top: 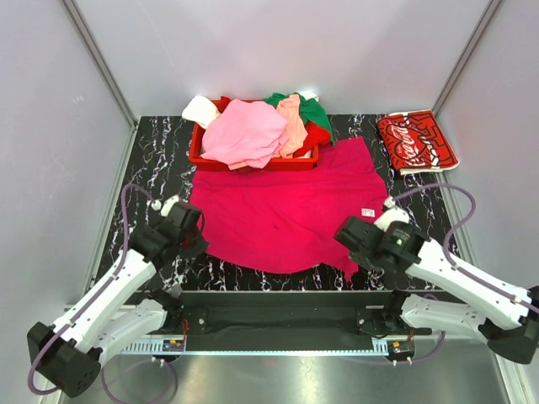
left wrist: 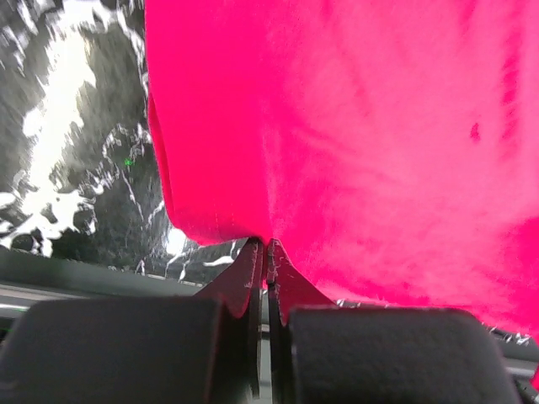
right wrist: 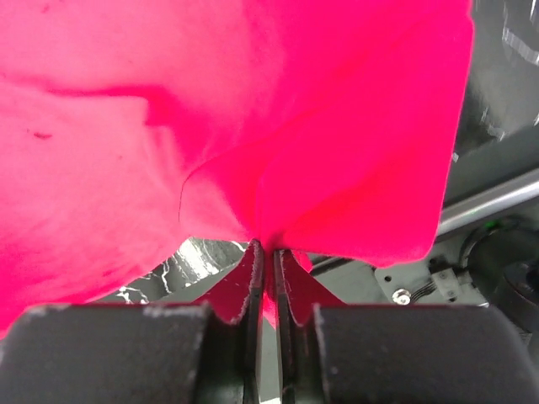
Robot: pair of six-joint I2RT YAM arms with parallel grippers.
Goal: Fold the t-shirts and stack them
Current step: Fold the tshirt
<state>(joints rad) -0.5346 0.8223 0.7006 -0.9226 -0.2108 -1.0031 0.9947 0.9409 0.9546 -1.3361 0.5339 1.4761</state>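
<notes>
The right gripper carries the shirt's near corner outward next, lowers it onto the shirt (top: 344, 204) beside the white label and releases, because the shirt's near part lies unfolded.
A plain magenta t-shirt (top: 286, 206) lies spread on the black marbled table (top: 160, 160). My left gripper (top: 195, 225) is shut on its near left edge; the cloth (left wrist: 362, 143) fills the left wrist view, pinched at the fingertips (left wrist: 267, 246). My right gripper (top: 354, 244) is shut on its near right corner, the cloth (right wrist: 253, 126) bunched between the jaws (right wrist: 268, 246). A folded red Coca-Cola t-shirt (top: 415, 141) lies at the far right. Pink (top: 246, 132), peach (top: 294, 124), green (top: 313, 109) and white (top: 200, 109) t-shirts are heaped in the basket.
A red plastic basket (top: 253, 160) stands at the back centre, touching the magenta shirt's far edge. Grey walls close in the table on three sides. A metal rail (top: 286, 316) runs along the near edge by the arm bases.
</notes>
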